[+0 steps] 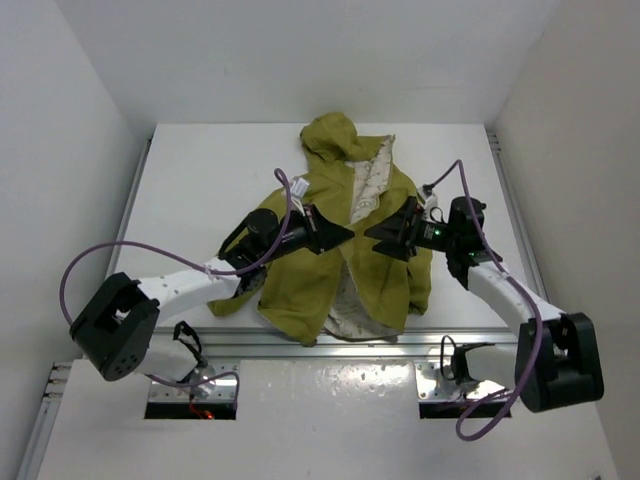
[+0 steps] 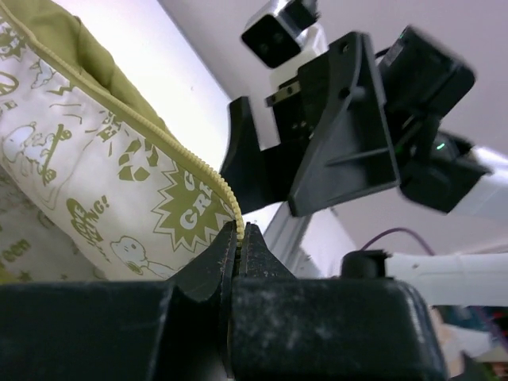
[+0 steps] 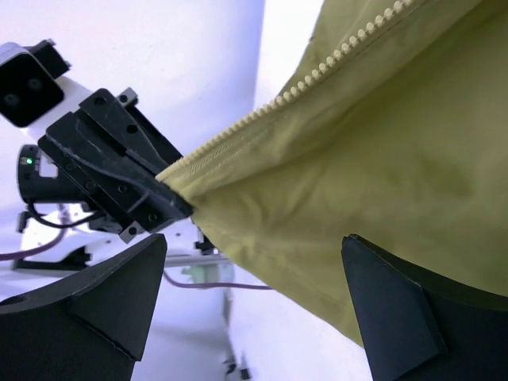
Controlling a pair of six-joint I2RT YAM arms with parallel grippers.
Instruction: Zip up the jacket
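Note:
The jacket's zipper edge still hangs above the jacket. My left gripper should next lower it back toward the cream lining (image 1: 365,190) by the jacket's near hem (image 1: 347,300) and release it.
The olive-green jacket (image 1: 385,265) lies open mid-table with its hood at the far side and its cream printed lining (image 1: 365,190) showing. My left gripper (image 1: 345,234) is shut on the jacket's yellow zipper edge (image 2: 236,226) and holds that edge lifted. The lining (image 2: 87,182) fills the left of the left wrist view. My right gripper (image 1: 378,237) faces the left one, close to it. Its fingers (image 3: 119,294) are wide open, with olive fabric (image 3: 365,159) and a row of zipper teeth (image 3: 317,75) hanging above and between them. The right jaws hold nothing.
The white table (image 1: 200,180) is bounded by white walls on the left, right and far sides. A metal rail (image 1: 330,345) runs along its near edge. Purple cables (image 1: 100,255) loop off both arms. The jacket's sleeves spread to either side.

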